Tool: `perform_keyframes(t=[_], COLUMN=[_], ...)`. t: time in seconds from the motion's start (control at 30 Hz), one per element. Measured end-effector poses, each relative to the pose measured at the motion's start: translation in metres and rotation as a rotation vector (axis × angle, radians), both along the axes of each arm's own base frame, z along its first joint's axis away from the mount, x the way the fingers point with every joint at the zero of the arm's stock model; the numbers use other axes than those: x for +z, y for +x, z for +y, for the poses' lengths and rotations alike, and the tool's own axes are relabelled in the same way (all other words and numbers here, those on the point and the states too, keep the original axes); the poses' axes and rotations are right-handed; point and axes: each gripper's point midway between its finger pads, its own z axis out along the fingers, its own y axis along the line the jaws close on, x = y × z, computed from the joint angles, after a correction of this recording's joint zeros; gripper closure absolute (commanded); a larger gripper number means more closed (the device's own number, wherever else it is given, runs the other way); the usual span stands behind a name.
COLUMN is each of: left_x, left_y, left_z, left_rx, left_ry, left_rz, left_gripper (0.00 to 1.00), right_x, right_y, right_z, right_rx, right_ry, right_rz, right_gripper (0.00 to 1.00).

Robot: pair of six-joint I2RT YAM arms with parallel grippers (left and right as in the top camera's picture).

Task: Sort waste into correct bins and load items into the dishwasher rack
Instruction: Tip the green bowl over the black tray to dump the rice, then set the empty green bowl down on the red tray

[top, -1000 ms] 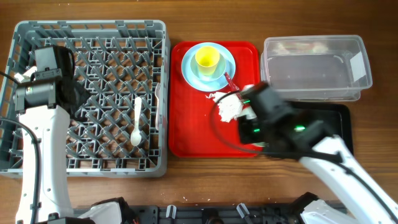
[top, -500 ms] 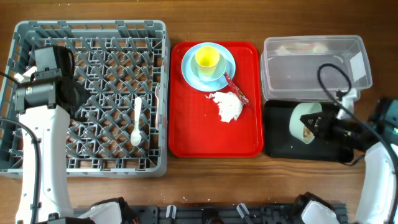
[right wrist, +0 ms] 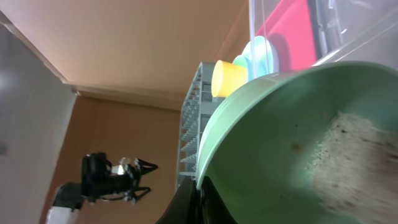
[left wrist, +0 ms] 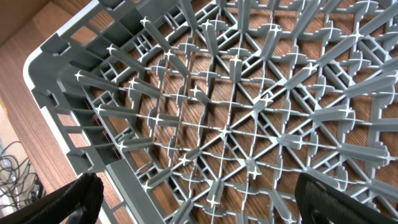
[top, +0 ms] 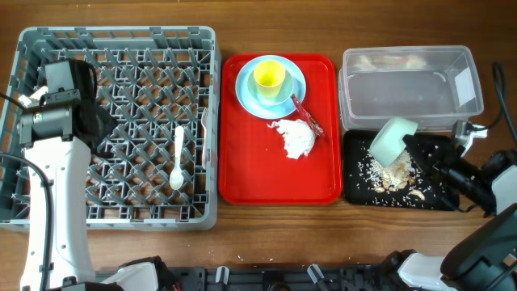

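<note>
Next, my right gripper lifts the bowl, rights it and carries it down onto the red tray's near corner by the rack, then releases it, since that corner lies bare.
The pale green bowl [top: 391, 141] is tipped over the shallow black tray [top: 436, 199]; my right gripper [top: 416, 148] is shut on its rim [right wrist: 202, 190]. Rice-like scraps [top: 389, 174] lie in the tray, and some cling inside the bowl [right wrist: 298, 143]. The crumpled napkin [top: 297, 138] and red wrapper [top: 306, 114] lie on the red tray [top: 242, 174]. The yellow cup [top: 268, 77] stands on the light blue plate [top: 246, 93]. A white spoon [top: 178, 158] lies in the grey dishwasher rack [top: 24, 81]. My left gripper [top: 90, 123] is open and empty above the rack pegs [left wrist: 211, 199].
The clear tub [top: 408, 89] with a white label stands just behind the black tray, close to the tipped bowl. The red tray lies between the rack and the bins. A cable [top: 497, 81] loops at the right edge.
My right arm carried the green bowl from the red tray to the black tray and tipped it. Scraps now lie in the black tray. The left arm has not moved.
</note>
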Motion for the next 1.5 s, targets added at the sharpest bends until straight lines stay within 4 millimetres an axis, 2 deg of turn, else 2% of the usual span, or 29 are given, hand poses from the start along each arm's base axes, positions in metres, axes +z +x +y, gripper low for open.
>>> perform_keyframes(t=[0.1,0.33,0.7,1.0,1.13,1.23,1.27,1.3,1.37,1.4,1.43,1.47,1.5], left_x=[0.000,0.000,0.000,0.000,0.000,0.000,0.000,0.000,0.000,0.000,0.000,0.000,0.000], left_y=[0.000,0.000,0.000,0.000,0.000,0.000,0.000,0.000,0.000,0.000,0.000,0.000,-0.001], left_z=[0.000,0.000,0.000,0.000,0.000,0.000,0.000,0.000,0.000,0.000,0.000,0.000,0.000], left_rx=[0.000,0.000,0.000,0.000,0.000,0.000,0.000,0.000,0.000,0.000,0.000,0.000,0.000], left_ry=[0.000,0.000,0.000,0.000,0.000,0.000,0.000,0.000,0.000,0.000,0.000,0.000,0.000], left_rz=[0.000,0.000,0.000,0.000,0.000,0.000,0.000,0.000,-0.001,-0.001,0.001,0.000,0.003], left_gripper=[0.00,0.00,0.00,0.00,0.00,0.00,0.00,0.00,0.00,0.00,0.00,0.00,0.00], right_x=[0.006,0.006,0.001,0.023,0.029,0.017,0.019,0.030,0.067,0.091,0.112,0.120,0.128], right_y=[-0.011,-0.004,0.000,-0.009,-0.010,-0.014,-0.016,-0.015,-0.008,-0.004,-0.004,-0.004,-0.006], right_z=[0.010,0.004,0.000,0.010,0.012,0.014,0.014,0.009,-0.003,-0.002,0.008,0.022,0.046], right_rx=[-0.001,-0.010,-0.020,-0.037,-0.032,-0.003,0.009,0.021,0.019,0.028,0.035,0.055,0.106], right_ry=[0.110,0.078,0.101,0.237,0.178,0.129,0.094,0.017,-0.206,-0.406,-0.508,-0.585,-0.653], right_rz=[0.100,0.040,0.093,0.100,0.029,0.123,0.158,0.172,0.145,0.167,0.143,0.122,0.084], right_gripper=[0.96,0.96,0.96,0.96,0.96,0.96,0.96,0.96,0.96,0.96,0.96,0.96,0.96])
